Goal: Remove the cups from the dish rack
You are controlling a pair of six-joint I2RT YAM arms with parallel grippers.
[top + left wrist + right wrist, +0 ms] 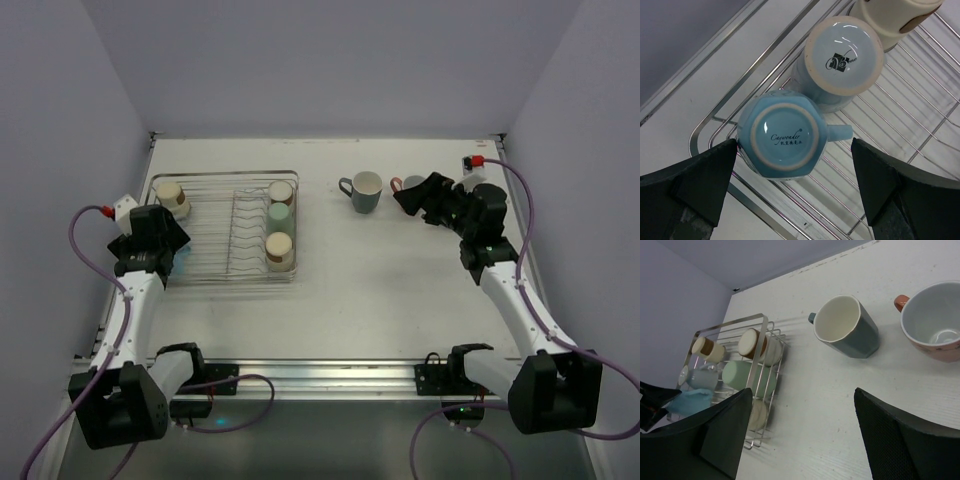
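Observation:
The upside-down light blue mug (181,261) (782,135) already sits between the open fingers. My left gripper goes a little farther down around it next and closes on the mug's sides.
The silver wire dish rack (215,262) stands at the left. In the left wrist view it holds an upside-down light blue mug (782,135), a paler blue cup (840,60) and a beige tumbler (895,15). My left gripper (795,185) is open above the rack's near left corner (150,243), with the light blue mug between its jaws. Two beige tumblers (282,192) (279,250) and a pale green one (280,217) line the rack's right side. A grey-teal mug (363,192) and a salmon pink mug (932,322) stand upright on the table. My right gripper (408,198) is open and empty beside them.
The white table (380,290) is walled on the left, back and right. The rack's corner rail (705,135) runs just below the light blue mug. Both arms' bases and cables sit at the near edge.

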